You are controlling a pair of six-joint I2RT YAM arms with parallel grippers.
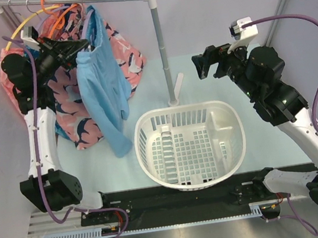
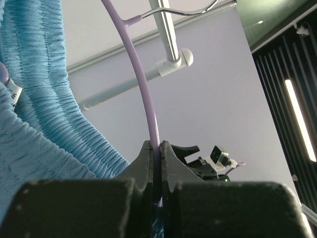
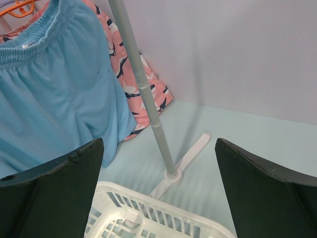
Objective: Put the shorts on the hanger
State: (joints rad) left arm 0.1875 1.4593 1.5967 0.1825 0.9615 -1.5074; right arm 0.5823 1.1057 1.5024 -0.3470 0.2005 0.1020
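Note:
I should lower my left gripper slightly next, seating the bend of the hanger's metal hook, still above the rack's bar (image 2: 163, 12), before opening.
The light-blue shorts (image 1: 105, 88) hang over the lavender hanger (image 2: 144, 89) below the rack rail (image 1: 99, 0). Their gathered elastic waistband fills the left of the left wrist view (image 2: 44, 104). The hanger's metal hook (image 2: 184, 12) sits over the rail. My left gripper (image 1: 82, 45) is shut on the hanger's thin arm, which runs up from between the fingers (image 2: 157, 151). My right gripper (image 1: 200, 65) is open and empty. It is off to the right of the rack pole, pointing toward the shorts (image 3: 49, 99), apart from them (image 3: 158, 148).
Pink patterned shorts (image 1: 72, 102) and orange and yellow hangers (image 1: 53, 15) hang on the rail behind the blue shorts. The rack's upright pole (image 1: 164, 52) stands mid-table. A white laundry basket (image 1: 148, 126) sits in front of the pole, near the arm bases.

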